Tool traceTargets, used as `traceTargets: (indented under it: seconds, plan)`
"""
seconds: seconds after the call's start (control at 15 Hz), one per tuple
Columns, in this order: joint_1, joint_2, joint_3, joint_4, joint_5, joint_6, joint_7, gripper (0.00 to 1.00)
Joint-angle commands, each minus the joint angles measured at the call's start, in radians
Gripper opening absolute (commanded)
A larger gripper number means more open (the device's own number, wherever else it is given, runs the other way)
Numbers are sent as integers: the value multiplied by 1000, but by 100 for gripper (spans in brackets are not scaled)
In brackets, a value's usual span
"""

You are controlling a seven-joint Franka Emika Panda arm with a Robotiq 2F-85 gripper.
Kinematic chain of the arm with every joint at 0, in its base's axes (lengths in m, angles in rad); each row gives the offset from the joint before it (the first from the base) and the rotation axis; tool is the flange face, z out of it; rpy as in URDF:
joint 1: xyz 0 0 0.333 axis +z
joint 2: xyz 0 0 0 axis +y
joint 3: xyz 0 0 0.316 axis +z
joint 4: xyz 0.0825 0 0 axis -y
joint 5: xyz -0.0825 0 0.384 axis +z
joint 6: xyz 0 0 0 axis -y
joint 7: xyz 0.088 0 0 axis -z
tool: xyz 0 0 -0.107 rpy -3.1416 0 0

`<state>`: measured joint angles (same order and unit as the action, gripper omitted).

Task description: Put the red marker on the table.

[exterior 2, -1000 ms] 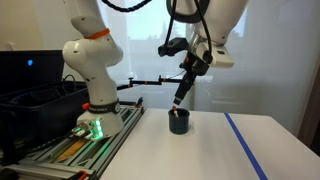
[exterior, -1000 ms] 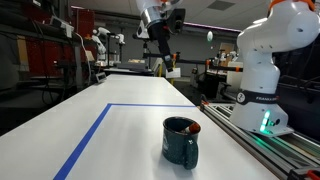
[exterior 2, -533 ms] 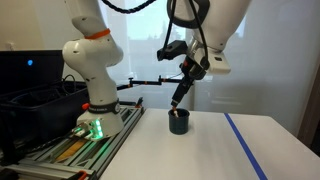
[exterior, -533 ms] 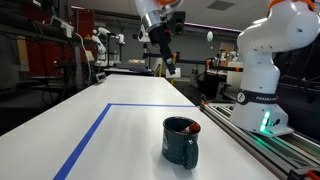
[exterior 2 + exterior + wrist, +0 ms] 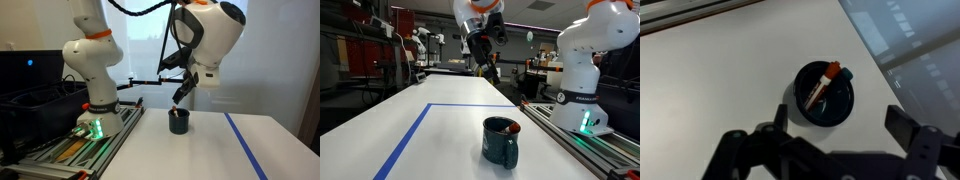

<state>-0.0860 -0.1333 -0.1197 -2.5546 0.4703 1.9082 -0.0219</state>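
My open gripper lowers to the dark teal mug [image 5: 825, 95] next, fingers around the marker's red end [image 5: 832, 70], since that end leans at the mug's rim well below it.
The red marker [image 5: 820, 85] leans inside the dark teal mug [image 5: 825, 95], its tip resting on the rim. The mug stands on the white table [image 5: 710, 70]. In both exterior views the mug [image 5: 501, 141] [image 5: 179, 122] sits near the table edge by the rail, with the marker's red end [image 5: 514, 128] just showing at the rim. My gripper [image 5: 840, 122] is open and empty, hanging well above the mug [image 5: 487, 68] [image 5: 183, 96], with the mug seen between its fingers from above.
Blue tape lines [image 5: 415, 135] cross the table [image 5: 440, 140] [image 5: 200, 155]. A metal rail with a white robot base [image 5: 582, 95] [image 5: 92, 105] runs along the table's side. A black bin [image 5: 25, 105] stands beyond the rail.
The arm's upper links and wrist have swung round above the mug. The gripper stays high over the mug, still open. The mug and marker have not moved.
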Motion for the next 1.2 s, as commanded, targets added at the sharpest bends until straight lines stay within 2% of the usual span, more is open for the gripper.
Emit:
traceTargets:
  seconds: [0.0, 0.4, 0.53, 0.73, 0.8, 0.87, 1.0, 1.07, 1.13]
  plan:
    - [16, 34, 27, -32, 114, 71, 76, 100]
    - [36, 128, 64, -31, 257, 131, 108, 99]
    - [38, 157, 72, -30, 289, 139, 101, 75]
    - [35, 191, 76, -29, 319, 141, 93, 55]
    - [33, 199, 76, -29, 325, 137, 93, 58]
    - [32, 207, 75, -31, 329, 136, 92, 55]
    - [31, 222, 74, -33, 332, 135, 93, 55]
    - [31, 228, 74, -33, 333, 137, 93, 47]
    - [30, 236, 73, -34, 333, 135, 93, 48]
